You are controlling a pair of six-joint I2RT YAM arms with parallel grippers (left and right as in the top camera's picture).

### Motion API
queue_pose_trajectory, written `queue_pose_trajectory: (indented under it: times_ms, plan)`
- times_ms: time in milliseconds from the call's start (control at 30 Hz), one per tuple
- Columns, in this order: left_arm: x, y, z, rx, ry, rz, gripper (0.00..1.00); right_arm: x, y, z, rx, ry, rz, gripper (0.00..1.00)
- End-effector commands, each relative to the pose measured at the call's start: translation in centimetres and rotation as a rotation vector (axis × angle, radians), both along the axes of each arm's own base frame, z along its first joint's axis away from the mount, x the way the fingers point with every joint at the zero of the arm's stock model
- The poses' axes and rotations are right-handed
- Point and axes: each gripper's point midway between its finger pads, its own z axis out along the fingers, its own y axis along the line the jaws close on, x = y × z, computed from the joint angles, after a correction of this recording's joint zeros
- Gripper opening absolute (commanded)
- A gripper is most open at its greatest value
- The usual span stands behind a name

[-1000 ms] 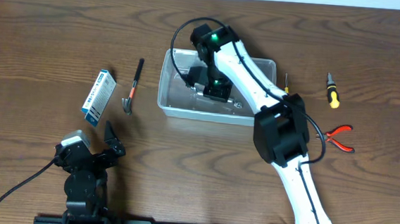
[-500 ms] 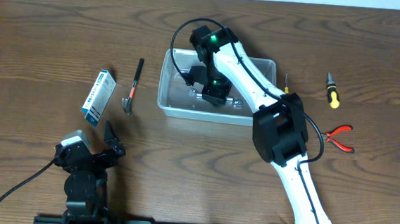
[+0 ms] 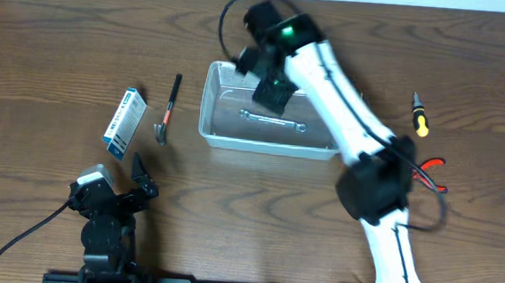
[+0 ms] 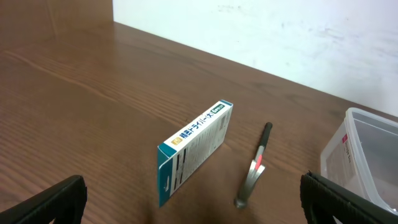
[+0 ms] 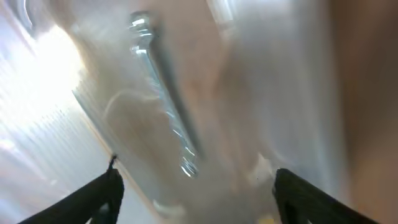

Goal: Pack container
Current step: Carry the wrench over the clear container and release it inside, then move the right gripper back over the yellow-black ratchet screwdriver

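Note:
I will next move my right gripper past the tub and down onto the screwdriver's handle, to its right in the overhead view, with the wrench free.
The container, a clear rectangular tub, stands mid-table, and its left corner shows in the left wrist view. A silver wrench lies flat on its floor, seen blurred from above. My right gripper hovers over the tub's back half, open, with the wrench lying free below its empty jaws. My left gripper rests near the front left edge, wide open and empty, well short of the tub.
A blue-and-white box and a small hammer lie left of the tub. A yellow-handled screwdriver and red pliers lie to its right, partly behind my right arm.
My right gripper has opened and let go of the wrench, which now lies on the tub floor. The gripper has lifted toward the back; its arm has swung right.

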Motion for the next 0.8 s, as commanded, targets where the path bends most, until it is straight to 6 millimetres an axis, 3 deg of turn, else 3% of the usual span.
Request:
queue_pose_trajectory:
  times_ms: [0, 67, 167, 300, 467, 600, 767]
  plan:
    - [0.0, 0.0, -1.2, 0.010, 0.030, -0.002, 0.98, 1.7, -5.5, 8.0, 0.033, -0.203, -0.273, 0.80]
    - [0.0, 0.0, -1.2, 0.010, 0.030, -0.002, 0.98, 1.8, -8.7, 10.1, 0.075, -0.230, -0.412, 0.80]
    - [0.0, 0.0, -1.2, 0.010, 0.030, -0.002, 0.98, 1.5, -14.4, 11.4, 0.100, -0.223, -0.634, 0.77]
    - [0.0, 0.0, -1.2, 0.010, 0.030, -0.001, 0.98, 0.4, -21.4, 10.5, 0.109, -0.118, -0.815, 0.74]
    - [0.0, 0.0, -1.2, 0.010, 0.030, -0.002, 0.98, 0.0, -28.5, 9.1, 0.085, -0.077, -0.944, 0.66]
    - [0.0, 0.0, -1.2, 0.010, 0.030, -0.002, 0.98, -0.3, -32.5, 7.3, 0.087, -0.052, -1.031, 0.66]
    - [0.0, 0.0, -1.2, 0.010, 0.030, -0.002, 0.98, -0.3, -34.1, 3.6, 0.103, 0.004, -1.032, 0.75]
